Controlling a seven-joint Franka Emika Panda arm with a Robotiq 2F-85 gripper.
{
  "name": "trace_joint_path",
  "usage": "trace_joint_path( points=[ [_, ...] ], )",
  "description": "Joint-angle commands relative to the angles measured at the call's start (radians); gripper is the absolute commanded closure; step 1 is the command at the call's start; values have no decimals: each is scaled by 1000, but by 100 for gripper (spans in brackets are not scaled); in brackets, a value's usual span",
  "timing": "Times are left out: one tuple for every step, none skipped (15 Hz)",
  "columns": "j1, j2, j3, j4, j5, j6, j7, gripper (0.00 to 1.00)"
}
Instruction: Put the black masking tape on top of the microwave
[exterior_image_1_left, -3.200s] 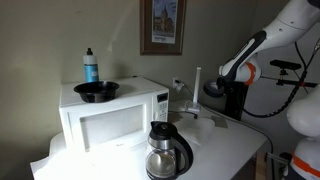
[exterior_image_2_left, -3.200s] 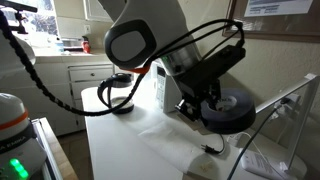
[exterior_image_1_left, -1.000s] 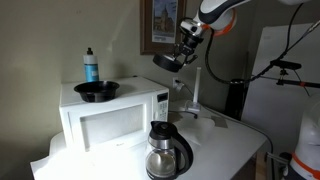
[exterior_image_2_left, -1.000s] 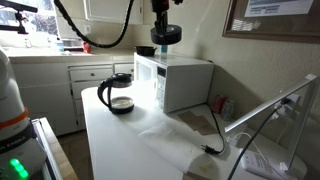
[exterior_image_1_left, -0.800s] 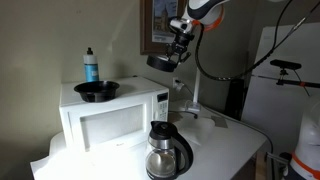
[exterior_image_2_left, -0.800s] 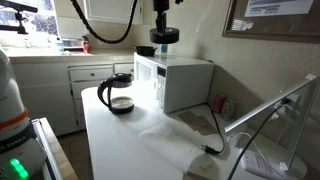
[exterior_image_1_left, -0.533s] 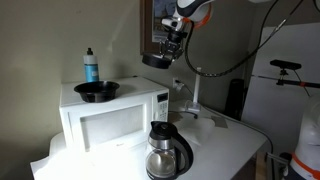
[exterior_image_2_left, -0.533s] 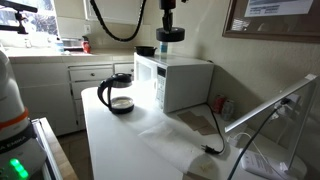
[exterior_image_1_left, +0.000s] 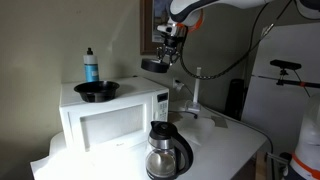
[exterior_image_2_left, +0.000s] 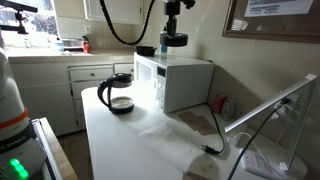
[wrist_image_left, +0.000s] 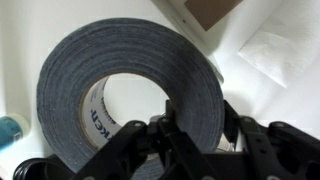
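Observation:
Next, the gripper lowers until the tape rests on the bare end of the microwave's top and releases the tape's side, as that place lies below it.
My gripper is shut on the black masking tape and holds it in the air above the right end of the white microwave. In an exterior view the tape hangs under the gripper, just above the microwave's top. In the wrist view the roll fills the frame, its rim pinched between the fingers. The tape does not touch the microwave.
A wide black bowl sits on the microwave's top at the left. A blue bottle stands behind it. A glass kettle stands on the white counter in front. A white stand is behind.
The arm has carried the tape up from the counter and sideways to a spot over the microwave's top. The gripper has stayed shut on it.

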Motion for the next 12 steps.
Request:
trace_joint_path(
  points=[
    [-26, 131, 37, 154, -1, -86, 24, 79],
    [-29, 160, 46, 184, 0, -102, 32, 79],
    [-30, 189, 53, 218, -16, -113, 53, 79],
    [-30, 218, 58, 251, -32, -118, 77, 79],
    [-30, 243, 64, 283, -41, -126, 97, 79],
    [-29, 265, 68, 311, -55, -126, 124, 79],
    [-27, 292, 73, 345, -67, -130, 148, 79],
    [-30, 311, 81, 372, -66, -140, 158, 79],
    [-29, 329, 86, 393, -77, -146, 176, 79],
    [-28, 346, 90, 415, -86, -152, 192, 79],
    [-29, 360, 93, 427, -90, -160, 209, 79],
    [-32, 361, 97, 421, -89, -162, 222, 79]
  ],
)
